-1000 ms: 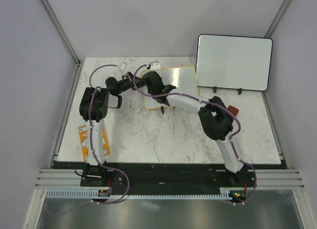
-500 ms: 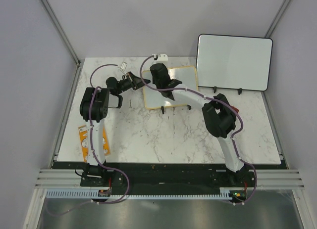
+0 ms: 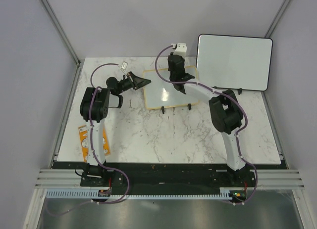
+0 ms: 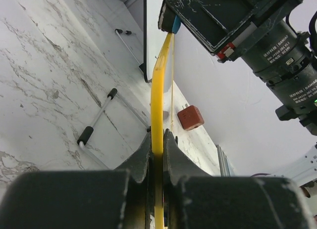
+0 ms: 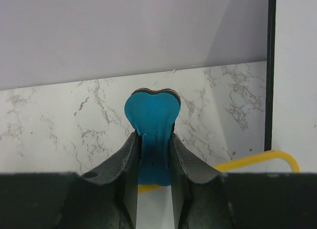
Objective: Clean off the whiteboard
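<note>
The whiteboard's side is blank, so my right gripper should next bring the eraser back and down to bare marble before the whiteboard's feet (image 3: 184, 129) to release it.
The whiteboard (image 3: 166, 94), small with a thin yellow frame and black feet, stands on the marble table and its face looks blank. My left gripper (image 3: 144, 81) is shut on the whiteboard's left edge; in the left wrist view the yellow frame (image 4: 157, 115) runs straight between my left gripper's (image 4: 157, 142) jaws. My right gripper (image 3: 177, 74) hangs over the board's far right part, shut on a blue eraser (image 5: 151, 115). In the right wrist view the eraser sticks out past my right gripper (image 5: 153, 139) at the board's far yellow rim (image 5: 257, 160).
A larger black-framed whiteboard (image 3: 234, 62) leans at the back right, close to the right arm. A small red block (image 4: 190, 117) lies on the table beyond the board. An orange packet (image 3: 85, 140) lies at the table's left edge.
My right gripper has swept the blue eraser across the board from its left part to its far right. The left gripper has stayed on the frame.
</note>
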You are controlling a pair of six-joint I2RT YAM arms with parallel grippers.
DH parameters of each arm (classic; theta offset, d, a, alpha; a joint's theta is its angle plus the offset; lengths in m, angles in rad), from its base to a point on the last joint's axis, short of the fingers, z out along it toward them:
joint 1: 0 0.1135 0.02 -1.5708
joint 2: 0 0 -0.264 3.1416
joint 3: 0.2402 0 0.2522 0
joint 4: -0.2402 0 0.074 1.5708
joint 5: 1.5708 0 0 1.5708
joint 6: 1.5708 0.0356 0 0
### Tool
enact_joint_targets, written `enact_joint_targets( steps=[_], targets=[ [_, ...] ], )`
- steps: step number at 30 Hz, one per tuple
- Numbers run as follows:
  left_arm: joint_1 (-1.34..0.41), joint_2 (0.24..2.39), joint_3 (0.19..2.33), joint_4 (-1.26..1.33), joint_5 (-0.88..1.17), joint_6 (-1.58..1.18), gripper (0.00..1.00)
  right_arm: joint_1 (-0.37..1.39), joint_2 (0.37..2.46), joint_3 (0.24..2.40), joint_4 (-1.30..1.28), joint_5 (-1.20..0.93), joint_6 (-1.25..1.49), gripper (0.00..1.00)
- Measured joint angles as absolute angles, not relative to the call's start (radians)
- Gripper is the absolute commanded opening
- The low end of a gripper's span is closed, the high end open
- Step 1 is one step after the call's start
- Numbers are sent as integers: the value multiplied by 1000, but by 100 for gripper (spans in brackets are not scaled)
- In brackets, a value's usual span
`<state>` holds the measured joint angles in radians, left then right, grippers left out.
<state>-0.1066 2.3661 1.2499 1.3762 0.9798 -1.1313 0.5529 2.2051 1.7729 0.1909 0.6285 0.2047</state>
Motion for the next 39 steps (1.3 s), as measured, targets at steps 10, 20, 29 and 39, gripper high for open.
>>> enact_joint_targets(
  steps=[10,20,29,39],
  targets=[
    [-134,2365,1250,1378,1003,-1129,2,527,2069,1491,420,624,252,0],
    [-135,2364,1250,1379,1006,-1128,2,515,2070,1516,402,627,196,0],
    [-135,2363,1250,1381,1010,-1127,2,501,2011,1429,442,603,176,0],
    [-135,2363,1250,1382,1010,-1127,2,502,1814,1161,561,572,180,0]
  ],
)
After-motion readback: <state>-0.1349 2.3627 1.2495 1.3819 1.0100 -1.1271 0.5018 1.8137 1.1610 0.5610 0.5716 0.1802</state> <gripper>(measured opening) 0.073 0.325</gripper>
